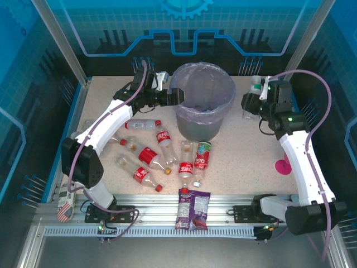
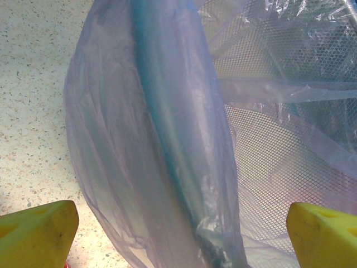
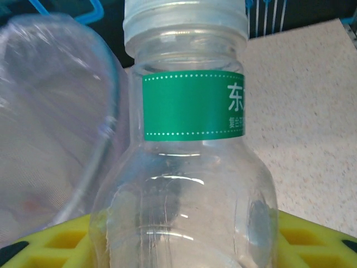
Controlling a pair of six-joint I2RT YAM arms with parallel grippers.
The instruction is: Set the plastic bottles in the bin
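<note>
The bin is close beside the held bottle. My right gripper should next carry the green-labelled bottle (image 3: 189,167) sideways over the bagged bin's opening (image 3: 47,123) and release it there.
The bin (image 1: 203,120), grey with a lilac bag, stands at the table's back middle. My left gripper (image 1: 174,96) is open at its left rim; in the left wrist view the bag-covered bin rim (image 2: 167,139) runs between the wide-apart yellow fingertips (image 2: 42,230), and the left gripper (image 2: 181,240) holds nothing. My right gripper (image 1: 252,97) is right of the bin, shut on a clear bottle (image 1: 255,85). This green-labelled bottle (image 3: 189,167) has a white cap and sits upright between the right gripper's (image 3: 184,248) yellow fingers (image 3: 312,240). Several red-labelled bottles (image 1: 149,157) lie in front of the bin.
A purple snack packet (image 1: 192,209) lies at the table's near edge. A pink object (image 1: 283,166) sits by the right arm. Blue enclosure walls ring the table. The bagged bin (image 3: 50,128) is close to the left of the held bottle.
</note>
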